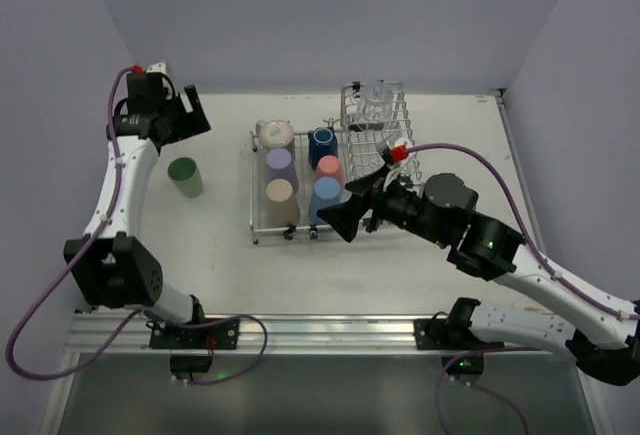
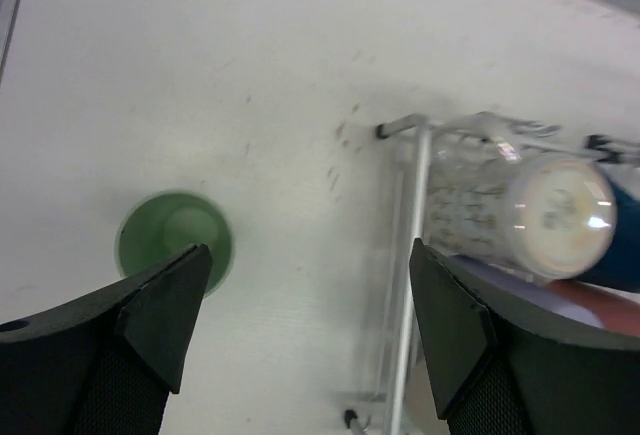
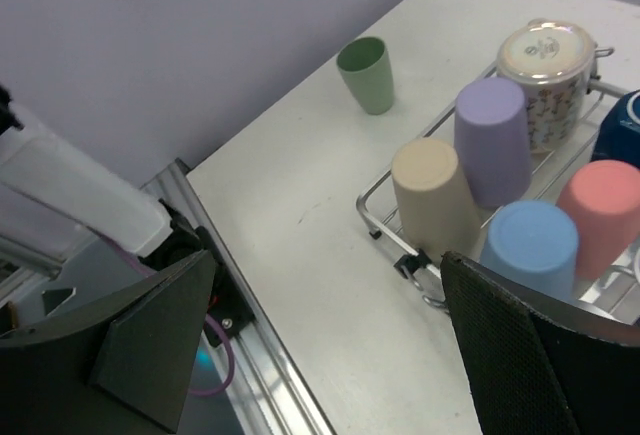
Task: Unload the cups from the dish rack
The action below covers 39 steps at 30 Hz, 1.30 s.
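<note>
My right gripper swings outward and turns next so its open fingers straddle the cup. The clear cup [image 1: 376, 103] sits alone at the taller basket's far end.
The dish rack [image 1: 252, 187] holds overturned cups on its low grid: speckled cream [image 1: 275, 135], lavender [image 1: 280, 163], tan [image 1: 281, 195], dark blue [image 1: 322, 142], pink [image 1: 329, 168] and light blue [image 1: 326, 195]. A clear cup [image 1: 376, 103] sits in the taller basket. A pale green cup [image 1: 185, 176] stands upright on the table left of the rack. My left gripper [image 1: 195, 115] is open and empty, high above the table between the green cup [image 2: 175, 245] and the cream cup [image 2: 520, 215]. My right gripper [image 1: 352, 207] is open and empty, above the rack's near right corner by the light blue cup [image 3: 530, 245].
The table [image 1: 330, 265] is white, with an aluminium rail [image 1: 300, 330] along its near edge. Grey walls enclose the back and both sides. In the right wrist view the tan cup [image 3: 432, 195] and lavender cup [image 3: 492, 140] stand by the rack's rim [image 3: 372, 191].
</note>
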Motion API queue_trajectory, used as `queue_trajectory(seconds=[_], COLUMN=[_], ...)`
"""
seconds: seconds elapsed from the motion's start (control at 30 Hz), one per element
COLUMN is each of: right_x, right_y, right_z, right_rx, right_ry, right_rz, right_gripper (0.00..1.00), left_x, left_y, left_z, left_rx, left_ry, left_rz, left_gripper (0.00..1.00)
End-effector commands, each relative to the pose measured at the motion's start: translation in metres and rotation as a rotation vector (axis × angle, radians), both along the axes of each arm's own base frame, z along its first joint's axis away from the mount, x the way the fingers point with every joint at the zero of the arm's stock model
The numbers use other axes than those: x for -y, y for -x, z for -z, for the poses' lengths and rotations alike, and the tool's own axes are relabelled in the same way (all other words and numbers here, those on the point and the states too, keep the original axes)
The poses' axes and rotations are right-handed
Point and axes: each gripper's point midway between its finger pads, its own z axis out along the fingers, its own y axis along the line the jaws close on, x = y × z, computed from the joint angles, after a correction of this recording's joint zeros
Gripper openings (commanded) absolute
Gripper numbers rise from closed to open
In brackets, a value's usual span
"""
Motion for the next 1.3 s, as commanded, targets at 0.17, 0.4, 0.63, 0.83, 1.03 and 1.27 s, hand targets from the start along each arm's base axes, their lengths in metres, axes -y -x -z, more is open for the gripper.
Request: queue_trajectory(seconds=[0.17,0.4,0.63,0.83,1.03,1.27], right_x=[0.053,0.110,0.122,0.107,0.109,0.108], right_y=[-0.062,-0.129,-0.197,-0.247,-0.274,-0.296], right_z=[-0.058,-0.068,-0.050,-0.028,-0.008,0.011], right_rx=[0.142,0.162,0.120,0.079,0.040,0.011], right_ry=[0.019,0.144,0.287,0.379,0.423,0.450], right_rz=[0.328,0.616,0.745,0.756,0.785,0.791], right_gripper=[0.99,0.99,0.99,0.99,0.99,0.99], left_x=[0.120,0.187,0.196,0.195,0.191,0.192], left_y=[0.048,0.111,0.144,0.153,0.152,0.154], left_z=[-0.147,-0.127,-0.112,-0.118,-0.109,-0.110], left_rx=[0.590,0.682,0.714,0.747,0.723,0.724], left_ry=[0.210,0.377,0.388,0.350,0.328,0.335], left_rz=[0.380,0.655,0.770,0.814,0.793,0.804], left_gripper=[0.91,0.92,0.92,0.93,0.93,0.93])
